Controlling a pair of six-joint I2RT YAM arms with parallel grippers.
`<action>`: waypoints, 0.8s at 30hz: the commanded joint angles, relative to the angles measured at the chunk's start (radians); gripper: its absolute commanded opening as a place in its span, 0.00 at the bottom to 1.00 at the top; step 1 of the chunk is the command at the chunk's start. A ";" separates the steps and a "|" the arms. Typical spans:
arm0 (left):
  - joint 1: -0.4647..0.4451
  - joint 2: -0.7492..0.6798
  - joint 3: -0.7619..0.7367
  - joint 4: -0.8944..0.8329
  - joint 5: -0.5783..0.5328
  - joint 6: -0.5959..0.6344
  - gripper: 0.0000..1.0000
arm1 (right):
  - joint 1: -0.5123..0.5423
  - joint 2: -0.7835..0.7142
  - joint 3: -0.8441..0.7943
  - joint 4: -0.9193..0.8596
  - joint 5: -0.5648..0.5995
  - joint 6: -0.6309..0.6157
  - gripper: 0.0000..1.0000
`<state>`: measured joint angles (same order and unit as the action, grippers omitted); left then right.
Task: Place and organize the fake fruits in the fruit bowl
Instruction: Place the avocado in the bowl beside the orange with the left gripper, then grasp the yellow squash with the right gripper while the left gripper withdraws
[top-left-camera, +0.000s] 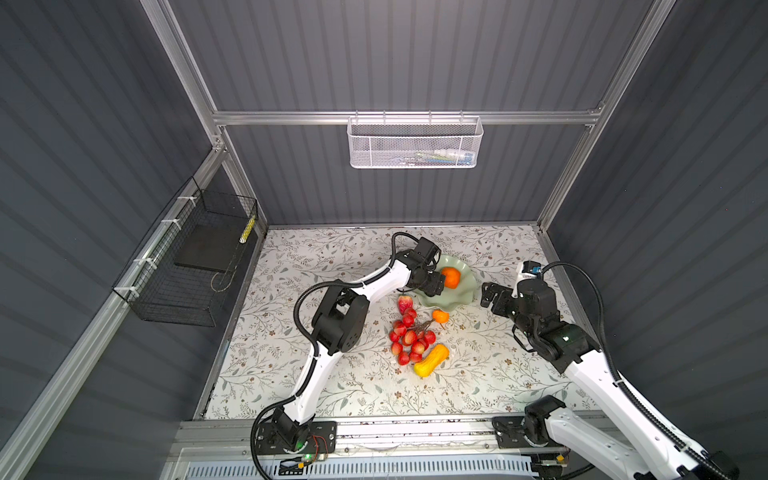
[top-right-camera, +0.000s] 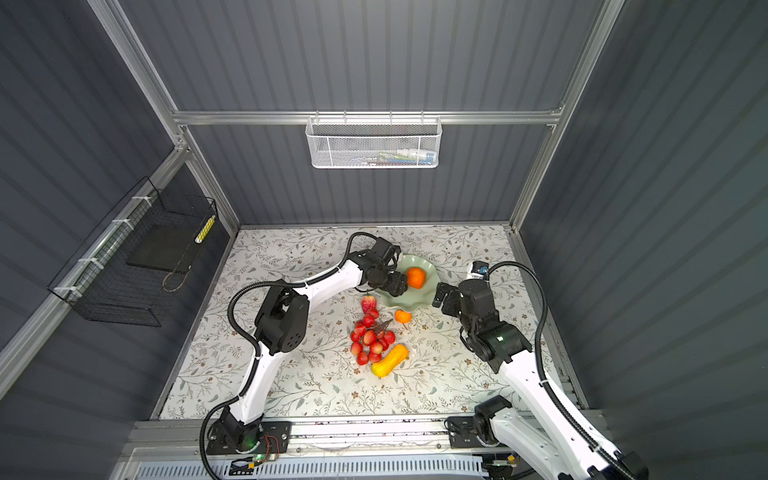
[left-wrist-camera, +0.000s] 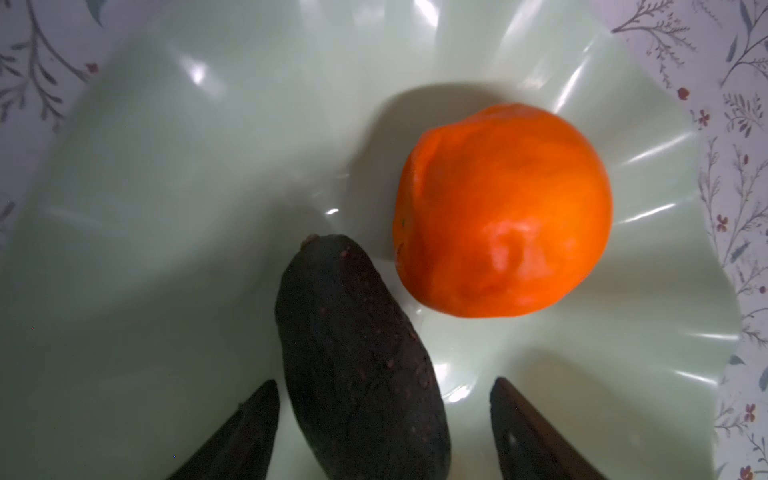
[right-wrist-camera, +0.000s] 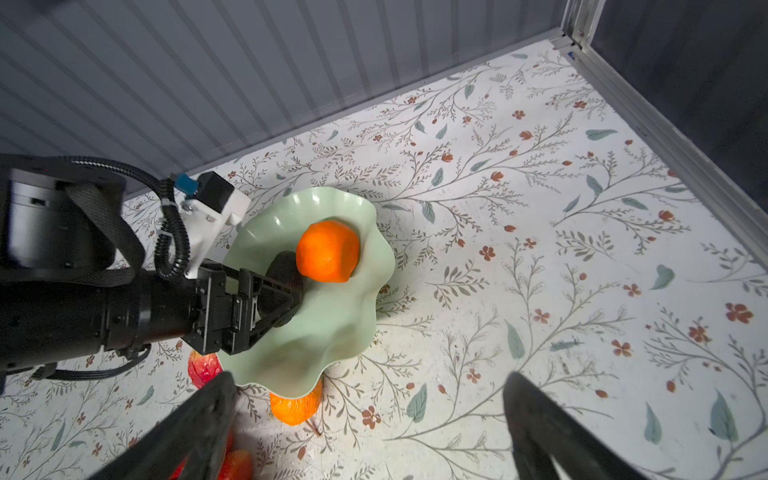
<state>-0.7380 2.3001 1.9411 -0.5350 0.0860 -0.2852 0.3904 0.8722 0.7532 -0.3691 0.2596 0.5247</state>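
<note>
The yellow-orange gourd lies below the right gripper and back from it, still outside the bowl (top-left-camera: 465, 291), so the right gripper will next move back and down onto the gourd's far half (top-left-camera: 437, 353).
The pale green fruit bowl (top-left-camera: 465, 291) (left-wrist-camera: 166, 187) (right-wrist-camera: 332, 332) holds a big orange (top-left-camera: 451, 277) (left-wrist-camera: 503, 212) and a near-black avocado (left-wrist-camera: 357, 353) (right-wrist-camera: 282, 270). My left gripper (top-left-camera: 438, 286) (left-wrist-camera: 384, 382) is open over the bowl; the avocado lies between its fingers with a gap on each side. My right gripper (top-left-camera: 487, 297) (right-wrist-camera: 370, 376) hovers open and empty just right of the bowl. On the cloth in front of the bowl lie a tangerine (top-left-camera: 441, 316) (right-wrist-camera: 296, 409), a strawberry (top-left-camera: 404, 302), a bunch of small red fruits (top-left-camera: 409, 338) and a yellow-orange gourd (top-left-camera: 432, 360).
A white mesh basket (top-left-camera: 414, 143) hangs on the back wall and a black wire basket (top-left-camera: 187, 266) on the left wall. Grey walls with aluminium posts close in the flowered table on three sides.
</note>
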 joint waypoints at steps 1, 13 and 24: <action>0.013 -0.174 -0.034 0.080 -0.119 -0.025 0.87 | 0.001 0.026 0.016 -0.107 -0.097 0.096 0.99; 0.134 -0.860 -0.855 0.500 -0.567 -0.156 1.00 | 0.305 0.103 -0.245 -0.025 -0.242 0.568 0.84; 0.197 -1.216 -1.292 0.427 -0.630 -0.388 1.00 | 0.419 0.311 -0.212 0.120 -0.235 0.722 0.84</action>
<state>-0.5457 1.1469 0.6666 -0.1081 -0.4961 -0.6086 0.7879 1.1488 0.5167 -0.2989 0.0135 1.1690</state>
